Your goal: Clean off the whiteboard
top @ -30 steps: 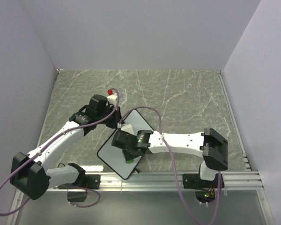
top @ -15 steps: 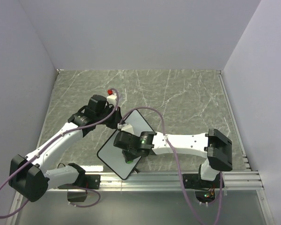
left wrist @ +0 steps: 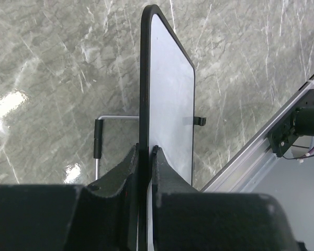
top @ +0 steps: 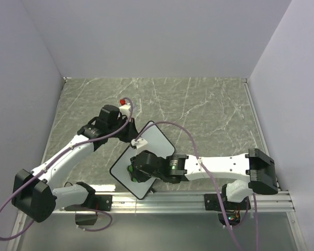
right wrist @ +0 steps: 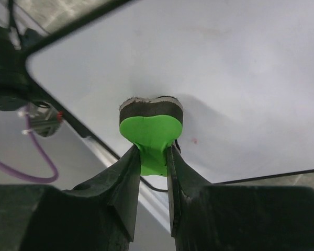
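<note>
The eraser [top: 131, 168] needs to go outward next in my right gripper, to the right in the top view. It should pass the board edge opposite my left gripper and be over empty table.
The whiteboard [top: 156, 140] lies tilted at the table's near middle, white face with a black rim. My left gripper [top: 130, 137] is shut on its far-left edge; in the left wrist view [left wrist: 145, 151] the fingers clamp the board's rim [left wrist: 144, 78] edge-on. My right gripper [top: 133, 171] is shut on the green eraser [top: 131, 168] and presses its felt pad against the board's near-left part. In the right wrist view the eraser [right wrist: 150, 130] sits between the fingers [right wrist: 153, 154] on the white face [right wrist: 230, 68], with a small red speck beside it.
A small white camera mount with a red part [top: 124, 106] sits on the left wrist. A metal rail [top: 199, 197] runs along the table's near edge, just past the board's near corner. A thin wire stand [left wrist: 102, 137] shows under the board in the left wrist view.
My right gripper has slid the eraser leftward across the board, toward its near-left corner, with the arm stretching out. The left gripper keeps its hold on the board edge.
</note>
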`<state>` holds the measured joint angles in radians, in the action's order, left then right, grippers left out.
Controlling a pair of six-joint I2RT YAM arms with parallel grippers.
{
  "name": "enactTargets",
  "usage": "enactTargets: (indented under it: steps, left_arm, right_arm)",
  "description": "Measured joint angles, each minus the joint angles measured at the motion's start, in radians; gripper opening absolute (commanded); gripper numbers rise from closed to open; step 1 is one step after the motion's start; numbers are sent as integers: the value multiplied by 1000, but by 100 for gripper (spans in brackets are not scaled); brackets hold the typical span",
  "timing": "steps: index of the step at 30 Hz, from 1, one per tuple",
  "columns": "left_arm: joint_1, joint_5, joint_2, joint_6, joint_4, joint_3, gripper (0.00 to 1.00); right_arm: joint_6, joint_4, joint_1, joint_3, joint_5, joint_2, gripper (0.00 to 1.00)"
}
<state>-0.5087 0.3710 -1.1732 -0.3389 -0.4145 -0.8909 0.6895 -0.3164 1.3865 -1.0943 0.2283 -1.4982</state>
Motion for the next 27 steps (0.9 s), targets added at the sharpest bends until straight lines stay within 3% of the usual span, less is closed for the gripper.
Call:
enactTargets:
  steps: [17,27]
  left_arm:
    - [14,6,-3,4,-5,0,0]
    - [18,-2,-7,4,1,0,0]
  right_arm:
    - [-47,19,-7,-31,-34,-85,0]
    - [66,72,-126,216,-26,55,0]
